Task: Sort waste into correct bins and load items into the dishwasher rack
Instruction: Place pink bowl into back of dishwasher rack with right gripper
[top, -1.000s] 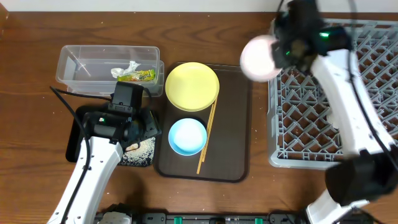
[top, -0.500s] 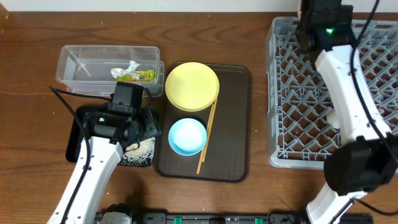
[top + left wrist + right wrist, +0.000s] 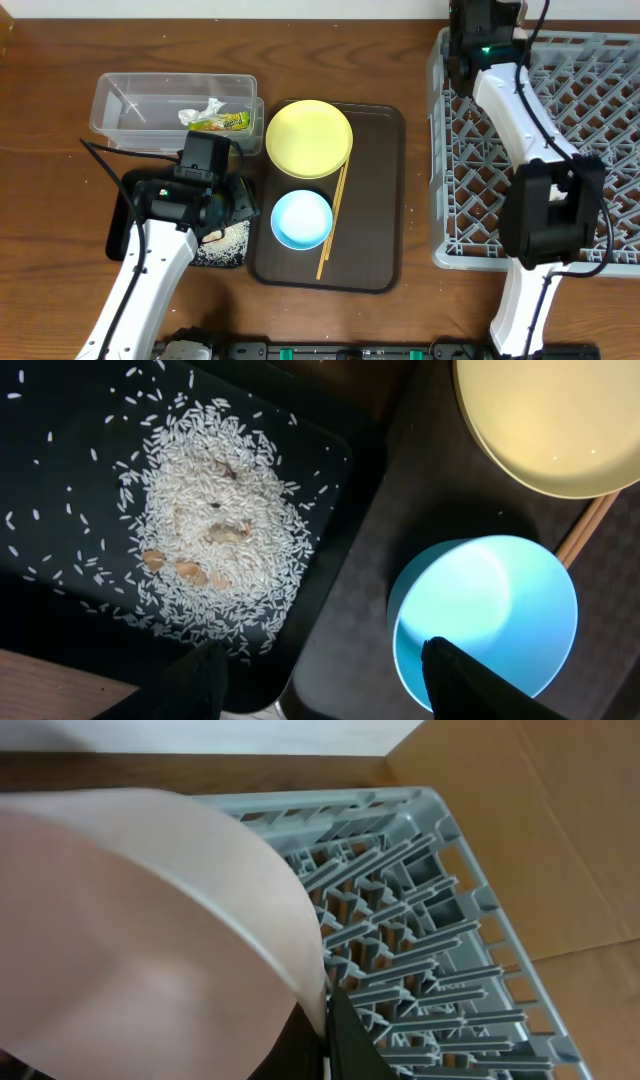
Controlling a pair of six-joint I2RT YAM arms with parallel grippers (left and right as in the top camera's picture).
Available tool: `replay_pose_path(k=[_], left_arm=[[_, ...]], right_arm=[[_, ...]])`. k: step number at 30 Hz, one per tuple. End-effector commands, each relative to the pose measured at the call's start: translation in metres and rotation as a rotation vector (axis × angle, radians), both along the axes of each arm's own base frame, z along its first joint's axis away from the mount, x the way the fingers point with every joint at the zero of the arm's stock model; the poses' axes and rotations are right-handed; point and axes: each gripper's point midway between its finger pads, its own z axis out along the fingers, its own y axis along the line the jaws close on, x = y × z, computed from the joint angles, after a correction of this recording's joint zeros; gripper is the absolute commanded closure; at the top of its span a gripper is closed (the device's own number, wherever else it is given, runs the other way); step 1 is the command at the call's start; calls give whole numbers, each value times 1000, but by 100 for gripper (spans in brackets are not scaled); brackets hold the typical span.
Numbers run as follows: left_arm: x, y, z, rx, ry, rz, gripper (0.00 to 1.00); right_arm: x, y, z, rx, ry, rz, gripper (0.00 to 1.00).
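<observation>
My right gripper lowers the pink bowl [image 3: 130, 940] among the grey rack's wires next, drawing slightly back.
My right gripper [image 3: 325, 1020] is shut on the rim of the pink bowl [image 3: 130, 940], which fills the left of the right wrist view. It is held over the far left corner of the grey dishwasher rack [image 3: 430, 920] [image 3: 600, 150]. From overhead the right gripper [image 3: 478, 30] hides the bowl. My left gripper [image 3: 325, 680] [image 3: 232, 200] is open and empty above the edge between the black tray [image 3: 60, 590] [image 3: 120, 225] and the brown tray. Rice scraps [image 3: 220, 530] [image 3: 232, 240] lie in the black tray. The blue bowl [image 3: 301, 219] [image 3: 490, 610], yellow plate [image 3: 309, 138] [image 3: 560, 420] and chopsticks [image 3: 333, 220] sit on the brown tray. The white cup is out of view.
The clear tub [image 3: 130, 105] at the back left holds the snack wrapper [image 3: 220, 123] and the tissue [image 3: 205, 110]. The dark brown serving tray [image 3: 375, 200] lies between the bins and the rack. The right arm stretches across the rack's left side.
My right gripper has carried the pink bowl from the rack's left edge to its far back corner. The bowl is now hidden from overhead. The left arm has not moved.
</observation>
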Motion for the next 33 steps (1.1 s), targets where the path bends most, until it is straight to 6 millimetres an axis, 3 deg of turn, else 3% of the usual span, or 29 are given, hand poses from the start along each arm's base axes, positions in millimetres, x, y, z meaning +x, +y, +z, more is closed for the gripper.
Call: replay_pose_path(k=[1,7,14,20,29,33], left_arm=[[-2,3,-3,13,11,8,35],[-2,3,-3,13,11,7,35],[-2,3,-3,13,11,8,35],[-2,3,-3,13,11,8,35],[-2,3,-3,13,11,8,35],[-2,3,-3,13,10,7,35]], right_arm=[[-1,5,-3,3,-26,-23,99],[0,14,-10,37,-7,10,99],[-14,15,-22,68,46,-19,99],[-29,37,-44,165,148,25,99],[-51,50,-36,263,175,15,100],[-59,72,-30,415,197,81,91]])
